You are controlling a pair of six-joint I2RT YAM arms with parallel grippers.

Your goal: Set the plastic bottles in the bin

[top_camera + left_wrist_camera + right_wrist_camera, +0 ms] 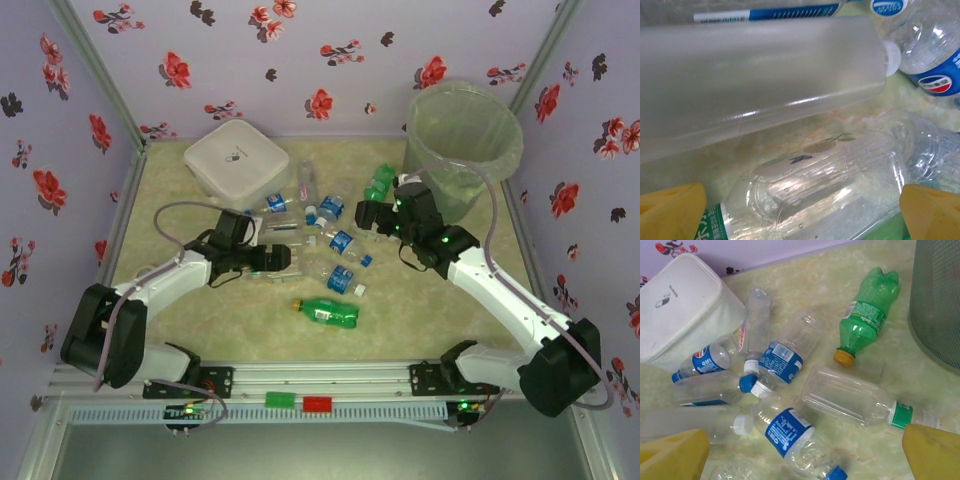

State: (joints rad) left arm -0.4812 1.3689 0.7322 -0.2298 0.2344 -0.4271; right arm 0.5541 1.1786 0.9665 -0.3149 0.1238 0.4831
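My left gripper turns and comes down around the bottle's body just below it next, because the clear bottle's length runs from finger to finger.
Several plastic bottles lie scattered mid-table, mostly clear with blue labels. A green one lies alone nearer the front. The bin stands at the back right. My left gripper is low at the left side of the pile. It is open, its yellow fingers wide on either side of a clear bottle with a green label, and a frosted bottle lies just beyond. My right gripper hovers open over a blue-labelled bottle, with a clear green-labelled bottle beside it.
A white square lidded box sits at the back left, close behind the pile. A green bottle with a yellow cap lies near the bin's mesh wall. Floral walls close in the table on three sides.
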